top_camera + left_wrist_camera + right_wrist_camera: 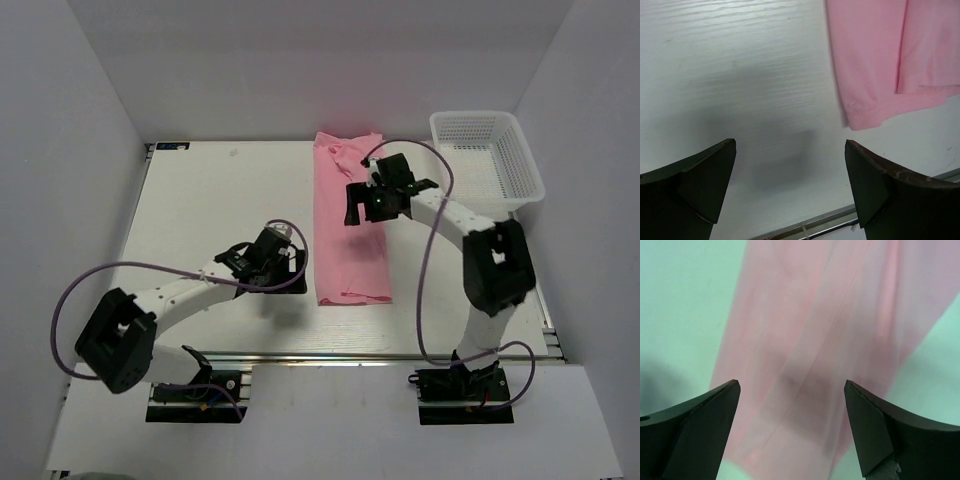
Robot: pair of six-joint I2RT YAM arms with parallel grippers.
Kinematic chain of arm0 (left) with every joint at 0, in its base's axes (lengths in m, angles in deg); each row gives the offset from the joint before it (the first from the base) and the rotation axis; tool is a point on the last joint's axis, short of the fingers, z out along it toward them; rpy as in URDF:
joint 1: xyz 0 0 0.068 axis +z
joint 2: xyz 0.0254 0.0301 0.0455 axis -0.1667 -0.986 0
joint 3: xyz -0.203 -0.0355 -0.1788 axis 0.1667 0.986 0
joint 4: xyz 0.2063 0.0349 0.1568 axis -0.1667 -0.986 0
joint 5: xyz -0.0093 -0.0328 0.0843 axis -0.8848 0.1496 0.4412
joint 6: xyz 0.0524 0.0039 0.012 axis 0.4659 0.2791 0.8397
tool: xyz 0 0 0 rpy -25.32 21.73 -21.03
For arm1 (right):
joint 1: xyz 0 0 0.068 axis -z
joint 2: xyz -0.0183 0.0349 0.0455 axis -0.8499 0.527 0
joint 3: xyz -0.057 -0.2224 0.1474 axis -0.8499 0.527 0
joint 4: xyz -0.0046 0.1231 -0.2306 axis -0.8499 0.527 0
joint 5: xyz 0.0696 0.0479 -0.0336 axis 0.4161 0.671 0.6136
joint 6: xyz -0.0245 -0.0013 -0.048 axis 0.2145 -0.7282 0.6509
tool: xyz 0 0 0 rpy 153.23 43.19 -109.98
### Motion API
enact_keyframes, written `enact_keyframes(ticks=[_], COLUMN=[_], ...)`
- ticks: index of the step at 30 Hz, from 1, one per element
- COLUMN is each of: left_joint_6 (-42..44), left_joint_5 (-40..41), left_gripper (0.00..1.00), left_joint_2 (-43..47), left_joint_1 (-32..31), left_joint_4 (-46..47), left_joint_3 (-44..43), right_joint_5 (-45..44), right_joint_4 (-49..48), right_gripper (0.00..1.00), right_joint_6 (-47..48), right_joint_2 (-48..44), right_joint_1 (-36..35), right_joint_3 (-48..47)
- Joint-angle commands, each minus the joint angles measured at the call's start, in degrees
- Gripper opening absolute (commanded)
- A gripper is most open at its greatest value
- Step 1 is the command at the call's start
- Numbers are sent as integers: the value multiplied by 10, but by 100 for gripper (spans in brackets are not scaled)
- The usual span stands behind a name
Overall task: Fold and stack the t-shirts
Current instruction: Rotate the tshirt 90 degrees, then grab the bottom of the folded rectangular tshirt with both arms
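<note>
I will move my left gripper down and shift toward the right in the top view onto the t-shirt's hem corner, since that corner lies beside my empty fingertips.
A light-pink t-shirt (350, 255) lies flat in the middle of the table, folded lengthwise into a long narrow strip running from far to near. My right gripper (368, 208) hovers open over the strip's far half; in the right wrist view the cloth (825, 340) fills the space under the gripper (791, 385), and nothing is between its fingers. My left gripper (285, 268) stands open just left of the strip's near end. The left wrist view shows the t-shirt's hem corner (875, 60) up and to the right of the empty gripper (790, 144).
A white plastic mesh basket (520, 160) stands at the far right corner of the white table (220, 190). White walls close in the back and sides. The table's metal front edge (825, 220) runs just below the left gripper.
</note>
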Motion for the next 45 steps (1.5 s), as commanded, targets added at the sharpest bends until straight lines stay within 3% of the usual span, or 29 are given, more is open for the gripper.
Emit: enact_keyframes(ticks=[1,6,13,19,21,25,28,31,32,33,35,39,45], left_joint_6=[53,77,82,77,71,66,66,66,66,66,66,66,71], left_joint_5=[-72,-122,-164,-164,-159,-159,-146,-133,-133,-139,-147,-174,-170], left_gripper=[100,100,99,82,71,54,32,13,11,1,0,0,0], left_joint_2=[-34,-65,-115,-145,-150,-163,-168,-173,-173,-179,-179,-151,-59], left_joint_1=[-11,-22,-40,-50,-50,-55,-61,-61,-67,-67,-67,-78,-84], left_joint_4=[32,73,134,180,192,197,192,179,179,179,174,174,63], left_joint_3=[-38,-38,-32,-14,-8,-2,-2,-2,-8,-8,-8,-13,-13], right_joint_5=[0,-47,-9,31,44,68,94,116,127,132,145,183,231], right_joint_4=[-40,3,-5,-100,-114,-137,-163,-180,-181,-181,-182,-167,-88], right_gripper=[90,90,90,88,87,75,63,41,32,17,0,0,0], right_joint_6=[-36,-84,-157,-184,-183,-184,-193,-195,-195,-192,-193,-182,-159], right_joint_2=[-130,-267,-384,-420,-414,-396,-380,-360,-357,-355,-358,-394,-472], right_joint_1=[0,3,6,20,23,32,36,39,42,41,43,41,39], right_joint_3=[92,270,441,519,524,530,540,547,545,546,549,560,558])
